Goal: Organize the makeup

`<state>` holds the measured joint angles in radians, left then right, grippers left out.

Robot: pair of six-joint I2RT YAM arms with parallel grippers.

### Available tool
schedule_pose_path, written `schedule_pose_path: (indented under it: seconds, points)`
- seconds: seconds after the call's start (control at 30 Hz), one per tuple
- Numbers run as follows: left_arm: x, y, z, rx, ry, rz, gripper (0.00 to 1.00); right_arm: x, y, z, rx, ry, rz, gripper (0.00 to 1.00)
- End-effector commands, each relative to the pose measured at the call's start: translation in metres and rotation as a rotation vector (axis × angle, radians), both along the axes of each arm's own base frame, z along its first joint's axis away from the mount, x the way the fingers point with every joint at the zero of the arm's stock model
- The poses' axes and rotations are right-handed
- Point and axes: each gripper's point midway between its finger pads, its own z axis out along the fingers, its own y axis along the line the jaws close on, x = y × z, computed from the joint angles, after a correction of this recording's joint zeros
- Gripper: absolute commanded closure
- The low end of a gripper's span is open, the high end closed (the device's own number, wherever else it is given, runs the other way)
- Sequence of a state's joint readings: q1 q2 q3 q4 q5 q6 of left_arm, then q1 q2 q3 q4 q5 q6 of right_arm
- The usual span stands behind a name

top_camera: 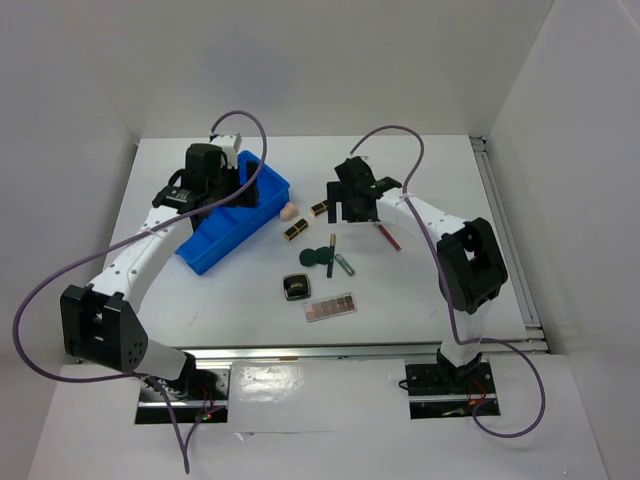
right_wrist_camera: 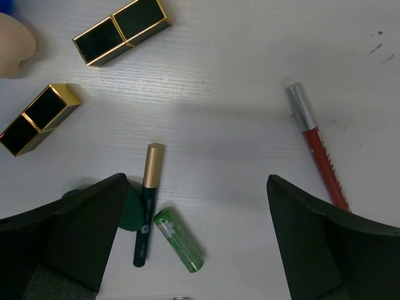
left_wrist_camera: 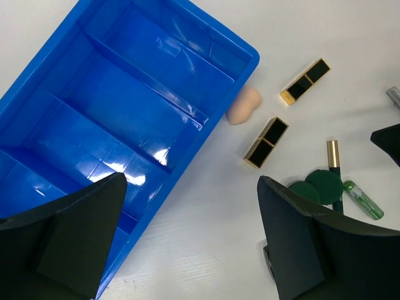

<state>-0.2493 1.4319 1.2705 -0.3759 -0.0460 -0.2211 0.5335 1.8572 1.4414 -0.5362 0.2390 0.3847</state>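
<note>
Next, my left gripper goes to the right in the top view and down over the farther black-gold lipstick. The lipstick lies loose below it, beyond the sponge [top_camera: 288, 212].
The makeup lies loose on the white table. A beige sponge [top_camera: 288, 212] [left_wrist_camera: 244, 106] rests against the blue tray [top_camera: 215, 260] [left_wrist_camera: 206, 131]. Beside it are two black-gold lipsticks [left_wrist_camera: 305, 81] [left_wrist_camera: 266, 142]. Further right lie a green round compact [top_camera: 316, 258], a dark pencil [right_wrist_camera: 145, 203], a green tube [right_wrist_camera: 179, 239] and a red pencil [right_wrist_camera: 319, 147]. A square compact [top_camera: 296, 288] and an eyeshadow palette [top_camera: 330, 307] sit nearer the front. My left gripper [left_wrist_camera: 190, 181] hangs open over the tray's right edge. My right gripper [right_wrist_camera: 197, 179] hangs open above the pencils, holding nothing.
The tray's compartments hold nothing. White walls close in the table at the back and both sides. A metal rail [top_camera: 510, 240] runs along the right edge. Purple cables [top_camera: 60, 280] loop from both arms.
</note>
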Motion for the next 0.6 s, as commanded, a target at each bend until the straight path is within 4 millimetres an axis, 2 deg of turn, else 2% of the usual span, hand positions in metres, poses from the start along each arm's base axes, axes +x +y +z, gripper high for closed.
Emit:
schedule_pose_path:
  seconds: [0.0, 0.03, 0.07, 0.1, 0.17, 0.2, 0.27, 0.3, 0.33, 0.37, 0.4, 0.43, 0.47, 0.5, 0.53, 0.57]
  points:
    - [0.005, -0.010, 0.022, -0.031, -0.050, -0.002, 0.00, 0.007, 0.005, 0.038, 0.031, -0.111, -0.019, 0.00]
    - [0.006, -0.014, 0.028, -0.035, -0.064, -0.011, 0.00, 0.005, 0.004, 0.041, 0.036, -0.108, -0.026, 0.00]
    - [0.006, -0.018, 0.025, -0.042, -0.053, -0.027, 0.00, 0.006, 0.002, 0.041, 0.030, -0.112, -0.031, 0.00]
    - [0.006, -0.025, 0.032, -0.053, -0.067, -0.048, 0.00, 0.002, 0.000, 0.038, 0.025, -0.092, -0.039, 0.00]
    - [0.012, -0.040, 0.033, -0.082, -0.042, -0.089, 0.00, 0.000, -0.003, 0.039, 0.012, -0.086, -0.045, 0.00]
    - [0.006, -0.054, 0.026, -0.077, 0.007, -0.127, 0.00, -0.004, -0.005, 0.041, 0.005, -0.075, -0.045, 0.00]
    - [0.009, -0.070, 0.020, -0.055, 0.056, -0.151, 0.00, -0.010, -0.008, 0.042, 0.006, -0.065, -0.053, 0.00]
    - [0.020, -0.083, 0.016, -0.028, 0.070, -0.166, 0.00, -0.015, -0.017, 0.039, 0.001, -0.043, -0.076, 0.00]
    - [0.014, -0.101, 0.009, -0.001, 0.102, -0.197, 0.00, -0.019, -0.017, 0.045, 0.019, -0.049, -0.069, 0.00]
    - [0.016, -0.110, 0.006, 0.023, 0.112, -0.211, 0.00, -0.022, -0.021, 0.046, 0.027, -0.046, -0.071, 0.00]
    - [0.021, -0.124, 0.015, 0.026, 0.090, -0.250, 0.00, -0.030, -0.027, 0.039, 0.036, -0.021, -0.082, 0.00]
    - [0.021, -0.144, -0.001, 0.034, 0.121, -0.289, 0.00, -0.034, -0.027, 0.048, 0.063, -0.040, -0.073, 0.00]
    - [0.023, -0.151, -0.007, 0.038, 0.130, -0.300, 0.01, -0.035, -0.037, 0.048, 0.073, -0.035, -0.093, 0.00]
    - [0.029, -0.160, -0.003, 0.033, 0.116, -0.310, 0.03, -0.037, -0.037, 0.051, 0.109, -0.033, -0.090, 0.00]
    - [0.033, -0.171, -0.022, 0.038, 0.152, -0.330, 0.04, -0.041, -0.041, 0.054, 0.127, -0.044, -0.092, 0.00]
    - [0.036, -0.182, -0.027, 0.031, 0.154, -0.350, 0.04, -0.044, -0.044, 0.055, 0.138, -0.044, -0.093, 0.00]
